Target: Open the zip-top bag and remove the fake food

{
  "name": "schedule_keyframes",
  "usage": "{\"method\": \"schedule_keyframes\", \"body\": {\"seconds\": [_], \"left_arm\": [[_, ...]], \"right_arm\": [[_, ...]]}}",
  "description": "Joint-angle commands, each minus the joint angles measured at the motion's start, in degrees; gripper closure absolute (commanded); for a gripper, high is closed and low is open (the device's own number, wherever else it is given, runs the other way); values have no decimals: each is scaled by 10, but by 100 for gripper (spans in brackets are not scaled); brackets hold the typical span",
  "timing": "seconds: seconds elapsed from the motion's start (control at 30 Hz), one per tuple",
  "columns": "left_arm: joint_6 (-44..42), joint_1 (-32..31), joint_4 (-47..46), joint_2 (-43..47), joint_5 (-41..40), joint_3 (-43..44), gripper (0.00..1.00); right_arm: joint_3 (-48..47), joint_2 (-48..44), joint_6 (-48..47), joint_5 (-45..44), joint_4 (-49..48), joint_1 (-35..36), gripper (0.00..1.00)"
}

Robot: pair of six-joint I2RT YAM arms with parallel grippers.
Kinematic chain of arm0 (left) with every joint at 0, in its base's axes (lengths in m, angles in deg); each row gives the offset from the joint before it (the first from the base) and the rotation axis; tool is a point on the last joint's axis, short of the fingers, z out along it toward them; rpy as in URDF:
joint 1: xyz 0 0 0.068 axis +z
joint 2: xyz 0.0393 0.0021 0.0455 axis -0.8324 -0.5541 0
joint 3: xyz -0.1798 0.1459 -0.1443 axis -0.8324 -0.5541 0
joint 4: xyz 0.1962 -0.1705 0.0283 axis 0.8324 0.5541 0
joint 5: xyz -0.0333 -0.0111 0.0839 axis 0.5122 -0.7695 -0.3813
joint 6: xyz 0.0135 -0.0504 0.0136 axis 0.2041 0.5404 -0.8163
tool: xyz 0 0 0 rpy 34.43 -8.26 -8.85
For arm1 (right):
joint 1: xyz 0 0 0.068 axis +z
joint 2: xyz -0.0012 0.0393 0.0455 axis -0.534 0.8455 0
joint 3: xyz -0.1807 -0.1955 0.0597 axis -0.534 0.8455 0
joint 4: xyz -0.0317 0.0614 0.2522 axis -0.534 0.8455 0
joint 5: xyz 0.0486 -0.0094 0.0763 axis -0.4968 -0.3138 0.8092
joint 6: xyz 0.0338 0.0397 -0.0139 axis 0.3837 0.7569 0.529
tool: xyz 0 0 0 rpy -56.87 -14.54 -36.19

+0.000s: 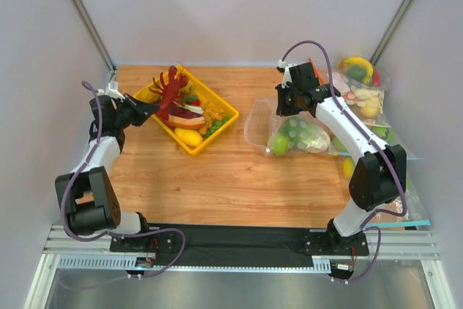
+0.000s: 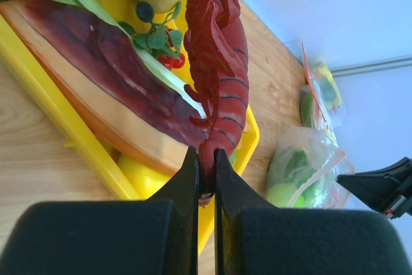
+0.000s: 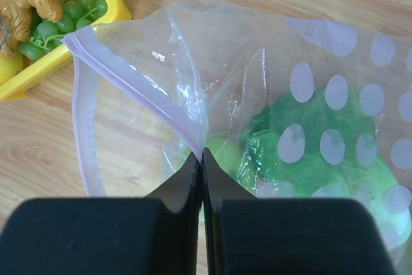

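The red lobster (image 1: pixel 171 88) is hanging over the tray. I will next lower my left gripper toward the yellow tray's edge by the toy hot dog, then let go of the tail.
The zip-top bag (image 1: pixel 289 134) lies right of centre, its mouth open, its pale pink zip strip (image 3: pixel 138 88) raised. My right gripper (image 1: pixel 280 105) (image 3: pixel 203 154) is shut on that strip and holds the mouth up. Inside the bag are the round green fruit (image 1: pixel 278 143) (image 3: pixel 222 152) and the lettuce head (image 1: pixel 309 135) (image 3: pixel 302 159). My left gripper (image 1: pixel 150 109) (image 2: pixel 206 162) is shut on the tail of the red lobster (image 1: pixel 171 88) (image 2: pixel 215 62), which hangs over the yellow tray (image 1: pixel 217 132). The bag also shows in the left wrist view (image 2: pixel 302 165).
The yellow tray (image 2: pixel 51 114) holds a toy hot dog (image 1: pixel 187 117) (image 2: pixel 103 75), yellow toy fruits (image 1: pixel 189 137) and green grapes (image 3: pixel 77 14). More clear bags of toy food (image 1: pixel 362 88) are piled along the right side. Walls close in on three sides.
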Motion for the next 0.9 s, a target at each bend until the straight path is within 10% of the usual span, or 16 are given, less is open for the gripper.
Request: {"method": "schedule_keyframes", "body": {"seconds": [0.0, 0.33, 0.87], "left_arm": [[16, 4, -85, -24, 18, 8, 100], [-16, 4, -32, -77, -13, 17, 98], [-61, 4, 73, -57, -91, 22, 34]], "right_arm": [[4, -29, 4, 7, -22, -1, 100], [0, -31, 2, 6, -21, -1, 100], [2, -33, 2, 15, -22, -1, 100]]}}
